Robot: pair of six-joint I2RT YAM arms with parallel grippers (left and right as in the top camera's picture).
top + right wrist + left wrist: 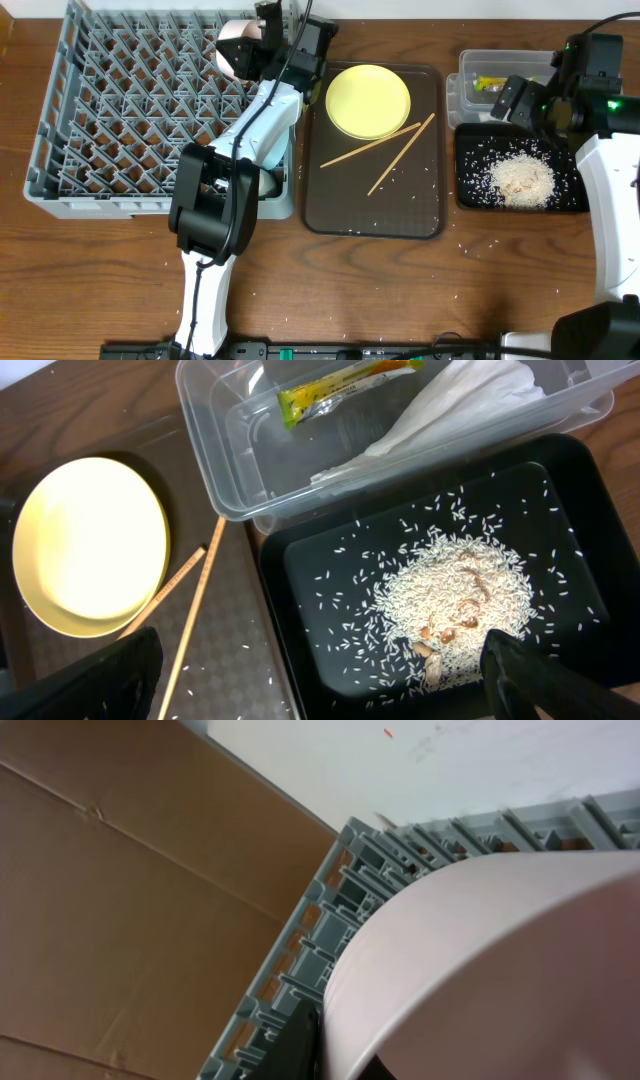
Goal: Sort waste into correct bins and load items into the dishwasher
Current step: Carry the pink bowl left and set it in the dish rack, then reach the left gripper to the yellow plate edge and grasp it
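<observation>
The robot's left gripper holds the pink bowl above the rack's far wires, so next it will lower the bowl onto those wires below the gripper and let go of the bowl's rim.
My left gripper (262, 40) is shut on the rim of a pink bowl (236, 52) and holds it over the far right part of the grey dish rack (120, 110). In the left wrist view the bowl (500, 950) fills the frame above the rack (320, 960). My right gripper (330, 695) is open and empty above the black tray (300, 560), which holds a heap of rice scraps (450, 595). The clear tub (215, 450) holds the green-yellow wrapper (345, 385) and the white napkin (455, 405). The yellow plate (368, 100) and two chopsticks (385, 148) lie on the brown tray (420, 205).
Loose rice grains lie on the brown tray and on the wooden table (400, 290) in front of it. A pale object (268, 183) partly shows under the left arm at the rack's near right corner. The clear tub (470, 95) stands just behind the black tray (575, 200).
</observation>
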